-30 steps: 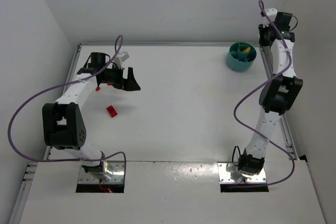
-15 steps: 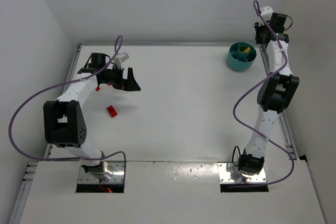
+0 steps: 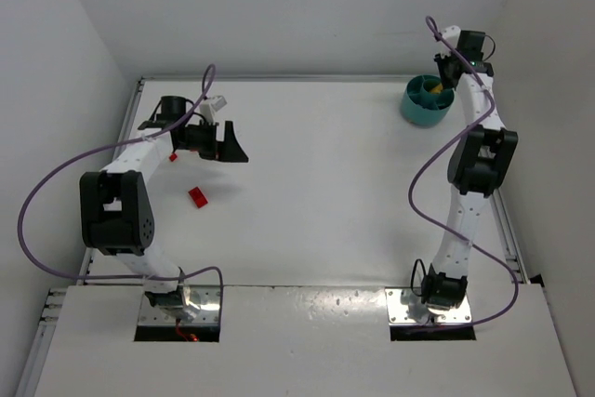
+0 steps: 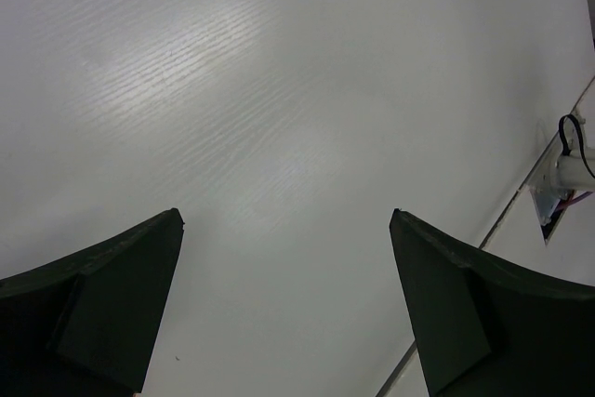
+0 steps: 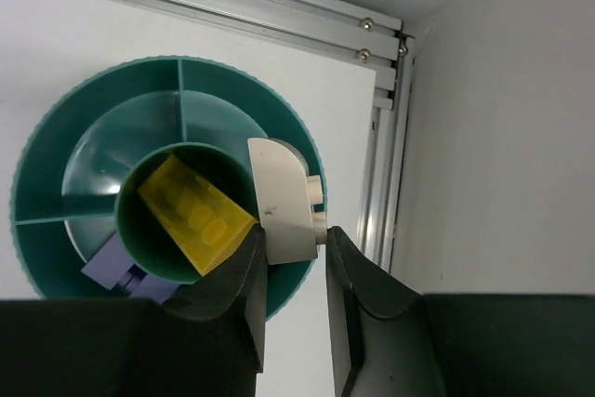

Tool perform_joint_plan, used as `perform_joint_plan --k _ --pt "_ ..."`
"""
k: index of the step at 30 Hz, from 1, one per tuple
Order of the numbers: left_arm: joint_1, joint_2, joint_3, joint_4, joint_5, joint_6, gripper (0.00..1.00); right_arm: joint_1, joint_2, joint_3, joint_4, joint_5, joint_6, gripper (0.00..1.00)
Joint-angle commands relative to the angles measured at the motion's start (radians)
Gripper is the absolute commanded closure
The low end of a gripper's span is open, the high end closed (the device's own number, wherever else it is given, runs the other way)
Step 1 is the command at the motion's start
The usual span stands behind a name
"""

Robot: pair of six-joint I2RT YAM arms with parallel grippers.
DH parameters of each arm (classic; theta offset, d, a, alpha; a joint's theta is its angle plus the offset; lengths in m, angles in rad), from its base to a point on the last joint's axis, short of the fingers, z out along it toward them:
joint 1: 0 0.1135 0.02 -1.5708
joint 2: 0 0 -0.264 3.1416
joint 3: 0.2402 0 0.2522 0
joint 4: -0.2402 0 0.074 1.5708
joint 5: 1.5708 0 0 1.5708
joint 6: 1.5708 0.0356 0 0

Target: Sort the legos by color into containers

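My right gripper moves down toward the tub's outer section nearest the bar corner next, closer above the tub's rim. It then releases the whitish brick, since that section is empty.
The round teal tub stands at the back right and shows from above in the right wrist view. A yellow brick lies in its centre compartment, and a lavender brick lies in an outer one. My right gripper is shut on a whitish brick and holds it over the tub's right rim; in the top view it hangs just above the tub. My left gripper is open and empty over bare table. A red brick lies near-left of it, and a smaller red bit lies under the left arm.
An aluminium rail and the right wall run close beside the tub. A rail also lines the table's left edge. A small white part of the left arm's wrist sits by its cable at the back left.
My right gripper has swung left from beside the right wall to above the tub, carrying the whitish brick. The left arm has hardly moved.
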Motion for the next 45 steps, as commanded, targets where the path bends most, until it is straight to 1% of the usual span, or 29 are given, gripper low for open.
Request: perform_joint_plan --k 1,6,10,15,17,24,29,33,35,38,39,44,45 --pt "0.015 -0.001 0.025 0.014 0.036 -0.006 0.00 -0.002 0.000 0.057 0.050 0.066 -0.015 1.00" --pt "0.015 -0.010 0.025 0.014 0.036 -0.006 0.00 -0.002 0.047 0.117 0.050 0.086 -0.025 1.00" --pt "0.015 -0.010 0.025 0.014 0.036 -0.006 0.00 -0.002 0.058 0.117 0.050 0.086 -0.025 1.00" --pt "0.015 -0.010 0.025 0.014 0.036 -0.006 0.00 -0.002 0.067 0.117 0.038 0.063 -0.025 0.98" --pt "0.015 -0.010 0.025 0.014 0.036 -0.006 0.00 -0.002 0.077 0.117 0.038 0.054 -0.025 0.95" --pt "0.015 -0.010 0.025 0.014 0.036 -0.006 0.00 -0.002 0.112 0.166 0.027 0.032 -0.015 0.90" --pt "0.015 -0.010 0.025 0.014 0.045 -0.006 0.00 -0.002 0.112 0.166 0.018 0.012 0.003 0.81" --pt "0.015 -0.001 0.025 0.014 0.045 -0.006 0.00 -0.002 0.112 0.166 0.018 0.002 0.003 0.78" --pt "0.015 -0.001 0.025 0.014 0.045 -0.006 0.00 -0.002 0.112 0.166 0.018 0.002 0.003 0.73" --pt "0.015 -0.001 0.025 0.014 0.045 -0.006 0.00 -0.002 0.112 0.166 0.027 0.002 0.012 0.67" --pt "0.015 -0.001 0.025 0.014 0.045 -0.006 0.00 -0.002 0.112 0.166 0.027 0.002 0.012 0.63" --pt "0.015 -0.001 0.025 0.014 0.045 -0.006 0.00 -0.002 0.101 0.157 0.036 0.012 0.021 0.55" --pt "0.015 -0.001 0.025 0.014 0.045 -0.006 0.00 -0.002 0.101 0.157 0.036 0.012 0.021 0.55"
